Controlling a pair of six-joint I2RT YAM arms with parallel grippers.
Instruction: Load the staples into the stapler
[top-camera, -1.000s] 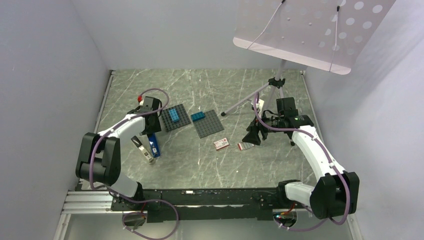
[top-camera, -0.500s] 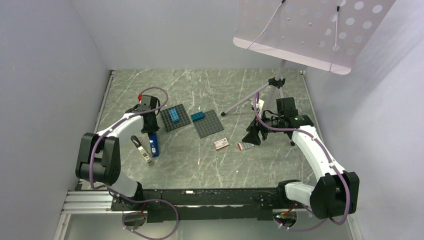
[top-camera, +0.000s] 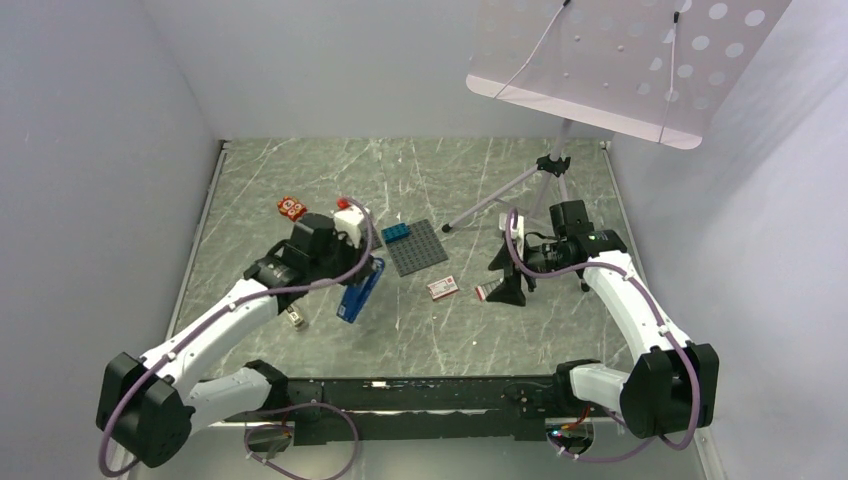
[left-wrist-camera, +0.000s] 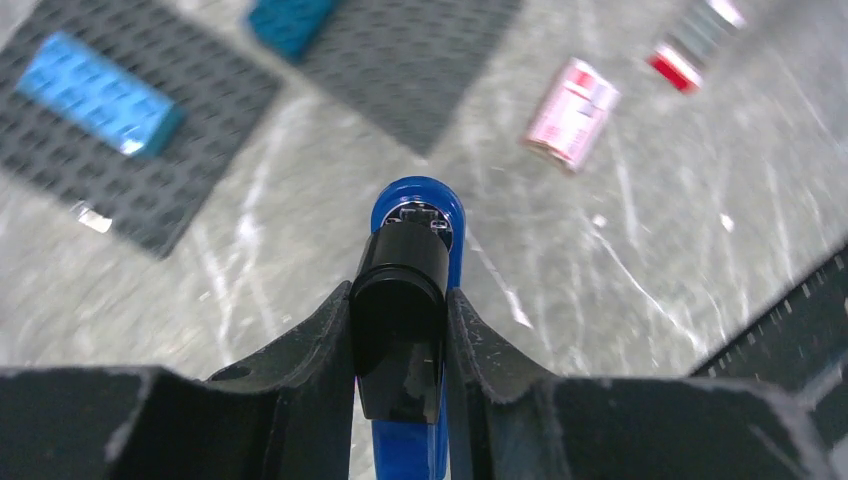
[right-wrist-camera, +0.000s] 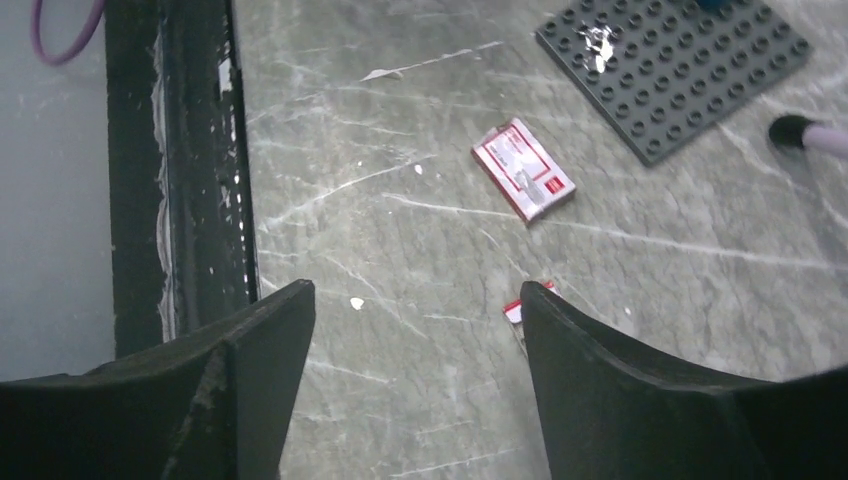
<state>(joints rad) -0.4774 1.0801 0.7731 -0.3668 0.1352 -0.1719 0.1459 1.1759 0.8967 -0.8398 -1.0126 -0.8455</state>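
My left gripper swings down, back and to the right in the top view next and releases the stapler (top-camera: 358, 293) on the staples box's near side, where the tabletop is bare.
My left gripper (top-camera: 362, 282) is shut on the blue and black stapler (top-camera: 358, 293) and holds it left of the staples; in the left wrist view the fingers (left-wrist-camera: 310, 350) clamp its black part (left-wrist-camera: 400, 300). A silver-black piece (top-camera: 292, 318) lies beside the left forearm. The white and red staples box (top-camera: 442, 288) lies flat and also shows in both wrist views (left-wrist-camera: 572, 113) (right-wrist-camera: 523, 169). The silver strip with a red end (top-camera: 488, 292) lies just right of it (left-wrist-camera: 695, 40). My right gripper (top-camera: 510, 285) is open and empty over the strip, whose red end (right-wrist-camera: 514, 311) peeks out by the right finger.
A grey baseplate (top-camera: 420, 250) with a blue brick (top-camera: 396, 233) lies behind the box. A second baseplate (left-wrist-camera: 130, 150) carries a light blue brick (left-wrist-camera: 100, 95). An orange-red tile (top-camera: 292, 207) lies at the back left. A tripod (top-camera: 525, 185) holds a perforated white board at the back right.
My left arm has swung right towards the middle, carrying the blue stapler and uncovering the orange-red tile. My right gripper has shifted slightly nearer, over the strip.
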